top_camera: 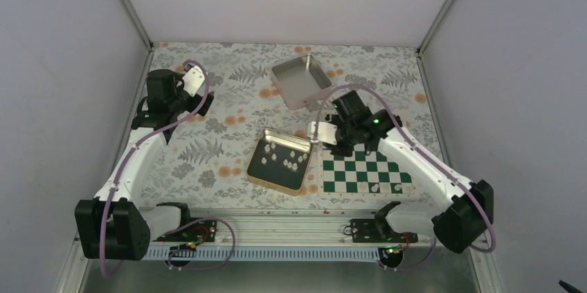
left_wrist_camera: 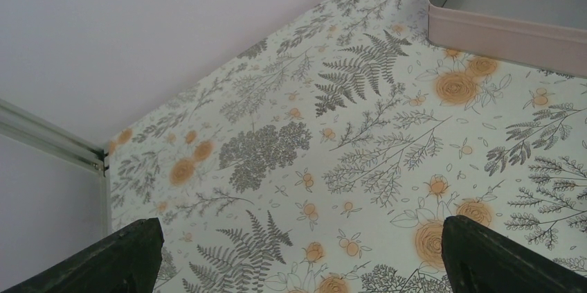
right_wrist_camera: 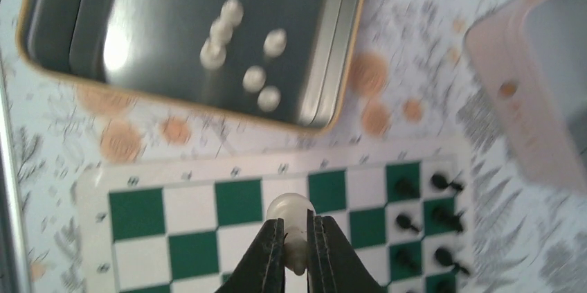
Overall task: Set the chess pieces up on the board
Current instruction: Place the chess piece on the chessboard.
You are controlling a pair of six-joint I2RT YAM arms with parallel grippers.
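Observation:
The white piece goes back and down with my right gripper onto the near row's next green square [top_camera: 351, 187] next, on the tin side of its white pieces, as that square stands empty.
My right gripper [right_wrist_camera: 296, 237] is shut on a white chess piece [right_wrist_camera: 291, 208] and holds it above the green and white board [right_wrist_camera: 90, 192], near the board's edge closest to the tin. In the top view this gripper [top_camera: 334, 142] hangs over the board's far left corner [top_camera: 363, 172]. Several white pieces [top_camera: 280, 160] lie in a gold-rimmed tin [top_camera: 273, 185]; they also show in the right wrist view [right_wrist_camera: 221, 30]. A few white pieces [top_camera: 377, 187] stand on the board's near row. My left gripper [left_wrist_camera: 304, 265] is open and empty over the floral cloth at the far left [top_camera: 169, 106].
Small black chessmen [right_wrist_camera: 415, 224] stand on the board's right-hand squares in the right wrist view. An empty pink tin [top_camera: 301, 82] lies at the back centre, also in the left wrist view [left_wrist_camera: 512, 30]. Walls close in the table on three sides.

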